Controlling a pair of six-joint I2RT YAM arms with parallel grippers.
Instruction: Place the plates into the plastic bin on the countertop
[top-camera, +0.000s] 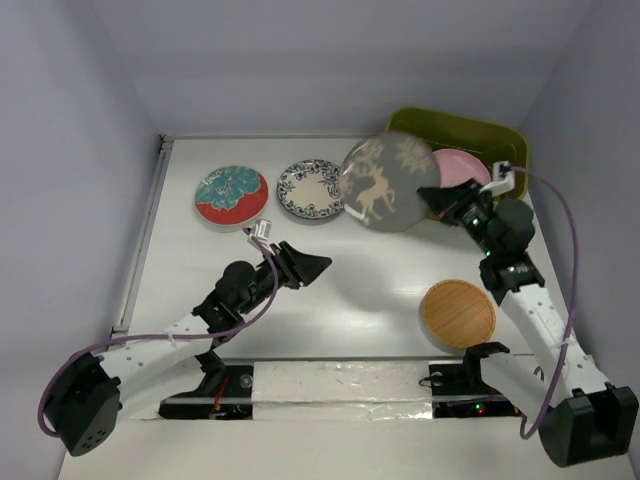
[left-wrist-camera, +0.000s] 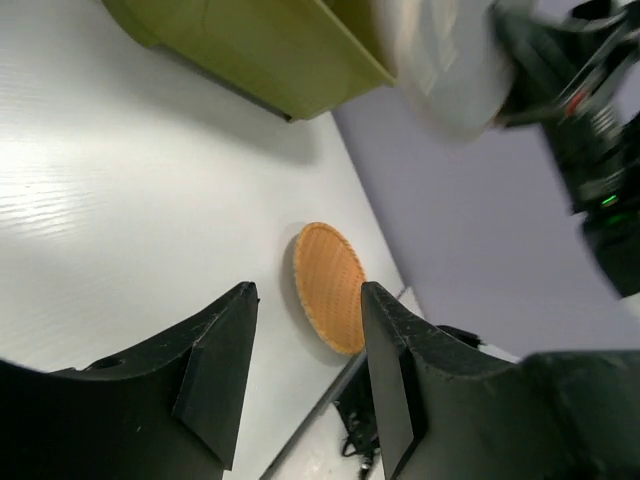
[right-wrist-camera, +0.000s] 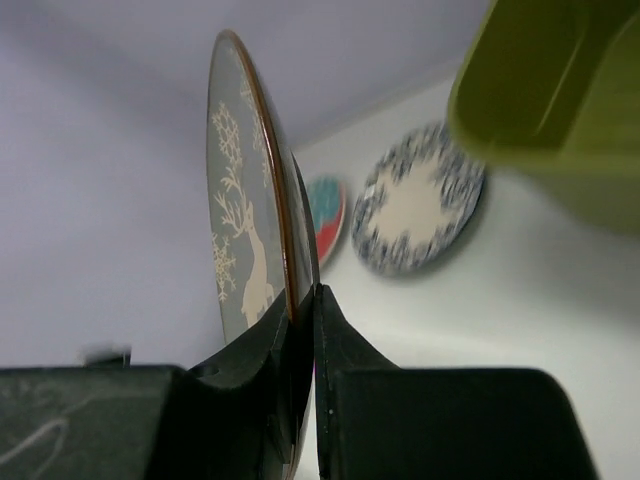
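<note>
My right gripper needs to carry the grey deer plate (top-camera: 388, 182) to the right in the top view next, and then lower it into the olive-green bin (top-camera: 500, 137).
My right gripper (top-camera: 437, 200) (right-wrist-camera: 303, 300) is shut on the rim of the grey deer plate (top-camera: 388, 182) (right-wrist-camera: 245, 200), holding it lifted beside the olive-green plastic bin (top-camera: 500, 137) (right-wrist-camera: 560, 100). A pink plate (top-camera: 462, 167) lies inside the bin. On the white countertop (top-camera: 360, 280) rest the red-teal floral plate (top-camera: 231, 196) (right-wrist-camera: 327, 215), the white-blue patterned plate (top-camera: 310, 190) (right-wrist-camera: 420, 200) and the orange wooden-looking plate (top-camera: 457, 313) (left-wrist-camera: 330, 288). My left gripper (top-camera: 312, 268) (left-wrist-camera: 305, 345) hangs open and empty over the middle of the counter.
A taped strip (top-camera: 340, 383) runs along the near edge between the arm bases. A raised rail (top-camera: 140, 250) borders the counter's left side. Grey walls enclose the back and sides. The right arm's purple cable (top-camera: 570, 260) loops beside the bin.
</note>
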